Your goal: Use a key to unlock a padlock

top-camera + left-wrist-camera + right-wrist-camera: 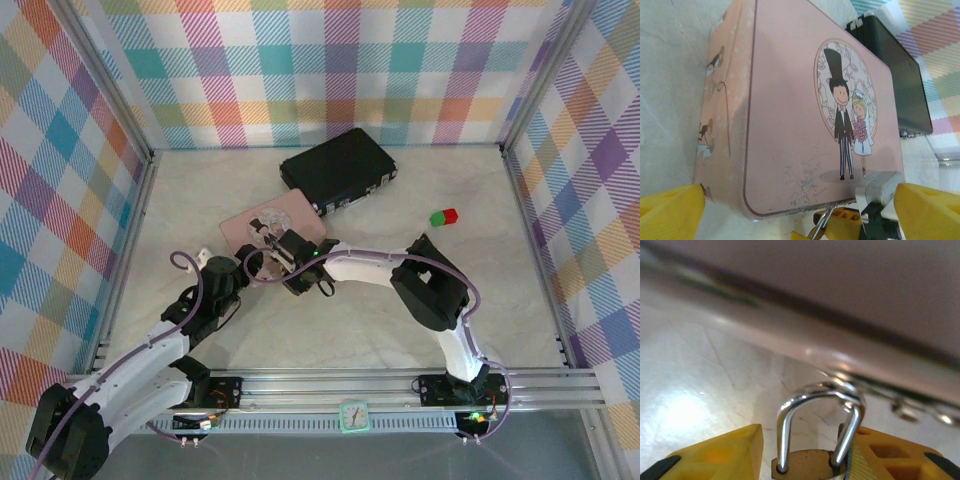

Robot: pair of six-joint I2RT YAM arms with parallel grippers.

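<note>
I need to move my left gripper down next, open and along the box's near edge, so that it straddles the padlock. The padlock hangs below my left gripper, between my right gripper's fingers.
The padlock (805, 466), a brass body with a silver shackle, sits between the yellow fingers of my right gripper (807, 460). The right finger lies against the shackle, while a narrow gap shows between the left finger (715, 455) and the brass body. The shackle's top meets a metal fitting on the lower edge of the pink box (850, 285). From above, my right gripper (272, 255) is at the box's near edge. My left gripper (800, 220) stands wide open just in front of the pink box (790, 100), holding nothing. The shackle (821, 224) peeks in below the box. The key is out of view.
A black case (335, 170) lies behind the pink box (250, 225), near the back wall. A small green-and-red block (443, 216) sits to the right. Checked walls enclose the table on three sides. My left gripper (213, 272) is left of the right one.
</note>
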